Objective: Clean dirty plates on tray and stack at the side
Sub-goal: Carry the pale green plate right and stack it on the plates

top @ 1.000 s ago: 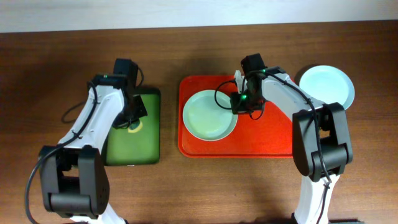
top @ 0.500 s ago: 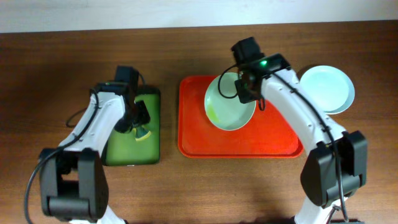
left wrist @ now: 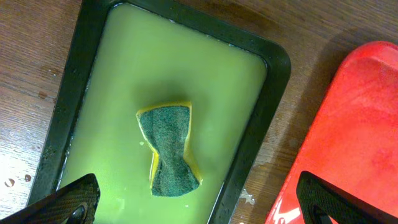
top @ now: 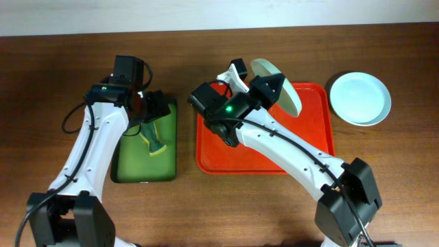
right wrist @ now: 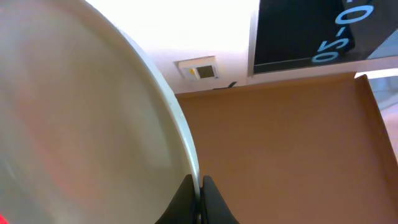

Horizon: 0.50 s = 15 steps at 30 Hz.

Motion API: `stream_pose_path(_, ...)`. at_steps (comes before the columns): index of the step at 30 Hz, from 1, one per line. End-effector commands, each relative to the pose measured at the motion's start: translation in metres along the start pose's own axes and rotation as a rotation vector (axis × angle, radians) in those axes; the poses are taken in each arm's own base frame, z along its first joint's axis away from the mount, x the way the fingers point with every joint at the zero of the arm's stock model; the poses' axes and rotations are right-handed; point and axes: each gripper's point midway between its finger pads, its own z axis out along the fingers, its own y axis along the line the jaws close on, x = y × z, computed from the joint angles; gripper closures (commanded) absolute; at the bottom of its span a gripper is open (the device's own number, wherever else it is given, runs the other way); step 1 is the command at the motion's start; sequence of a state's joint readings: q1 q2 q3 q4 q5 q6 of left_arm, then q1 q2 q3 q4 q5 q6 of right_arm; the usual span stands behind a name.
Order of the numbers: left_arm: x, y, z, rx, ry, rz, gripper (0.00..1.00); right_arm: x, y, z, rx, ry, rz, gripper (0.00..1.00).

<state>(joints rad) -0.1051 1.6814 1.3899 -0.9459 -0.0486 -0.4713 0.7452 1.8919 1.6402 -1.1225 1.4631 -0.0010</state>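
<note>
The second plate [top: 360, 99] lies flat beside the tray, so my right gripper should next swing right in the overhead view, level its plate, lower it and release it on top.
Over the red tray [top: 312, 140], my right gripper [top: 266, 89] is shut on the rim of a pale plate [top: 280, 88] that it holds up in the air, tipped on edge. In the right wrist view the plate [right wrist: 81, 124] fills the left side, and the right gripper [right wrist: 200, 193] pinches its rim. A second plate [top: 360, 98] lies flat on the table, right of the tray. My left gripper [top: 149, 113] hangs open above a green-and-yellow sponge [top: 154, 142]. The sponge [left wrist: 169, 149] lies loose ahead of the left gripper [left wrist: 199, 211], whose fingertips [left wrist: 71, 200] stand wide apart.
The sponge rests in a green, dark-rimmed tray [top: 172, 137], left of the red tray. A strip of wooden table [left wrist: 292, 155] separates the two trays. The red tray's edge [left wrist: 354, 124] shows at the right of the left wrist view.
My left gripper opened and let go of the sponge, which now lies in the green tray. My right arm lifted the plate off the red tray and tipped it on edge.
</note>
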Motion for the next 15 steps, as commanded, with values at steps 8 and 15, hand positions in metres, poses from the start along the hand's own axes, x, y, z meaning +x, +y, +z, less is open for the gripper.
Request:
stream_pose_path(8,-0.005,-0.001,-0.006,0.010,-0.019,-0.002,0.01,0.093,0.091,0.151,-1.339,0.418,0.870,0.96)
stream_pose_path(15,-0.005,-0.001,-0.006,0.009,-0.018,-0.002,0.01,0.275,0.071,0.269,-1.156,0.717,1.436,0.96)
